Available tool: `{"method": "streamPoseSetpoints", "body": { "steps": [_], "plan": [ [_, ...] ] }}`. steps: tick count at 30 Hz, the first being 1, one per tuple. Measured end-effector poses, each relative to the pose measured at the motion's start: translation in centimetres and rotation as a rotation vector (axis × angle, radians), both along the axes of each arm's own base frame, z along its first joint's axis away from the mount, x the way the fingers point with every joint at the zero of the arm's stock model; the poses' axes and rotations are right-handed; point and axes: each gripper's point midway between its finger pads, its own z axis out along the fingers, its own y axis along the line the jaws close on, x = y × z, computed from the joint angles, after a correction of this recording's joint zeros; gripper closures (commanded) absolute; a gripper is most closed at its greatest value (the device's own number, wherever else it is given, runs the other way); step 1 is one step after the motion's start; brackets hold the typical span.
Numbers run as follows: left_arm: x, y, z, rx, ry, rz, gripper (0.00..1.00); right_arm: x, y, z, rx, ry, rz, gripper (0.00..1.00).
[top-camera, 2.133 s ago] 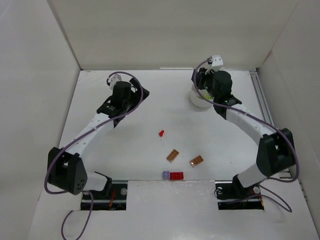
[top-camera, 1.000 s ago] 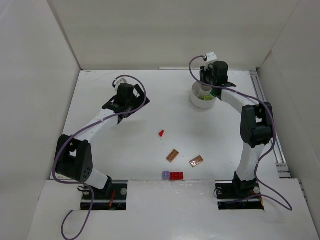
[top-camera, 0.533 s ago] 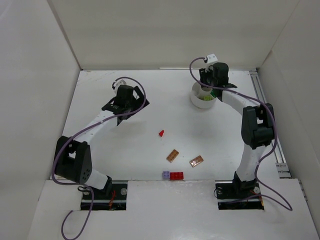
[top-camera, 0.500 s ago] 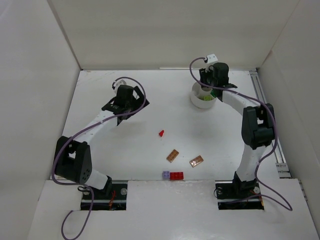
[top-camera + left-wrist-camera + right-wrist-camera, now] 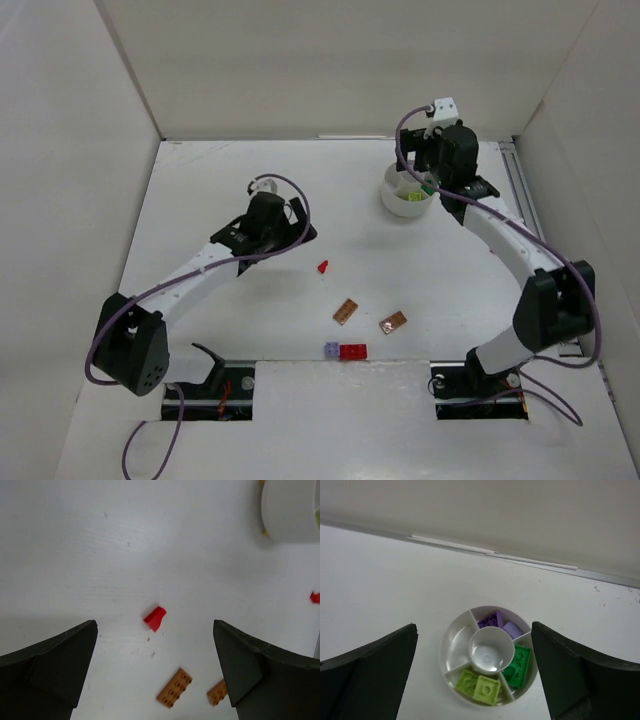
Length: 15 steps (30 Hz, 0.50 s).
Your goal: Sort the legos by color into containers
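The lilac brick (image 5: 332, 350) is still outside the dish (image 5: 402, 204) and lies below the left gripper and back toward the base, so the left gripper should next move its open fingers back and down around it.
The white round dish (image 5: 402, 204) stands at the back right, and my right gripper (image 5: 428, 178) hangs open above it. In the right wrist view the dish (image 5: 445, 656) holds purple (image 5: 492, 619), lilac (image 5: 513, 629), green (image 5: 519, 665) and lime legos (image 5: 481, 685) in separate wedges; its left wedge and central cup are bare. My right gripper (image 5: 473, 626) holds nothing. My left gripper (image 5: 287, 226) is open just left of a small red lego (image 5: 323, 267). That red lego (image 5: 155, 618) lies between the fingers of the left gripper (image 5: 155, 624), below them. Two orange-brown plates (image 5: 346, 311) (image 5: 393, 322) lie nearer.
A lilac brick (image 5: 331, 350) and a red brick (image 5: 353, 351) sit side by side at the table's near edge. White walls enclose the table on three sides. Another red piece (image 5: 315, 597) shows at the right edge of the left wrist view.
My right gripper has opened and drawn up and back from the dish. My left arm has swung right and nearer, bringing its open gripper over the small red lego.
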Motion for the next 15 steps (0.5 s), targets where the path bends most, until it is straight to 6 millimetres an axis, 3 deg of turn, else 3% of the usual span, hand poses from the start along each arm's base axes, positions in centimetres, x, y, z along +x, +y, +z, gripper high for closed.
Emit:
{"method": "streamPoseSetpoints", "body": {
  "steps": [3,6,8,11,15],
  "plan": [
    [-3.8,-2.0,-1.6,0.029,0.057,-0.104,0.01,-4.1,1.1,3.0,0.087,-0.046,-0.014,0.00],
    [-8.6,-2.9,-4.1,0.077,0.124,-0.197,0.04,-8.4,2.2,3.5,0.156,-0.047,0.003,0.00],
    [-12.4,-3.2,-5.7,0.112,0.168,-0.268,0.05,-10.9,2.8,2.4,0.178,-0.014,0.017,0.00],
    [-17.7,-3.9,-7.1,0.127,0.216,-0.377,0.18,-13.7,3.9,-0.5,0.175,0.071,0.032,0.00],
    [-22.6,-5.0,-7.8,0.125,0.256,-0.475,0.20,-17.3,4.6,-3.9,0.142,0.172,0.039,0.00]
  ]
}}
